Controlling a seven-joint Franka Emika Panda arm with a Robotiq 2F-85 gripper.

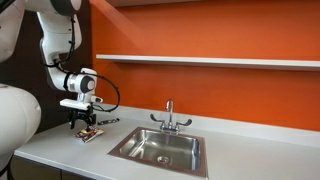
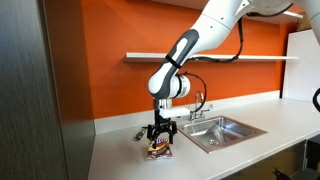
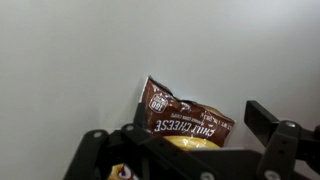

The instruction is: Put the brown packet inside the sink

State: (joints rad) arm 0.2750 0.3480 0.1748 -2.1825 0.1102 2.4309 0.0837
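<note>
The brown packet is not yet between my gripper's open fingers, so I need to move the gripper outward and slightly down onto the brown packet (image 2: 159,151) (image 3: 187,118) before I close across it.
The brown packet (image 3: 187,118) lies flat on the white counter. It also shows in both exterior views (image 1: 90,134) (image 2: 159,152), well to the side of the sink (image 1: 130,150) (image 2: 240,136). The sink is a steel basin with a central drain and a chrome faucet (image 1: 169,117) (image 2: 198,104) at its rear edge. My gripper (image 3: 180,130) (image 1: 86,123) (image 2: 160,137) points down close to the packet. Its fingers are open, but not yet on each side of the packet. The packet's near end is hidden behind the gripper body in the wrist view.
A thin dark pen-like object (image 2: 137,134) lies on the counter beside the gripper. An orange wall with a white shelf (image 1: 210,61) (image 2: 215,57) runs behind the counter. A dark panel (image 2: 40,90) stands at the counter's end.
</note>
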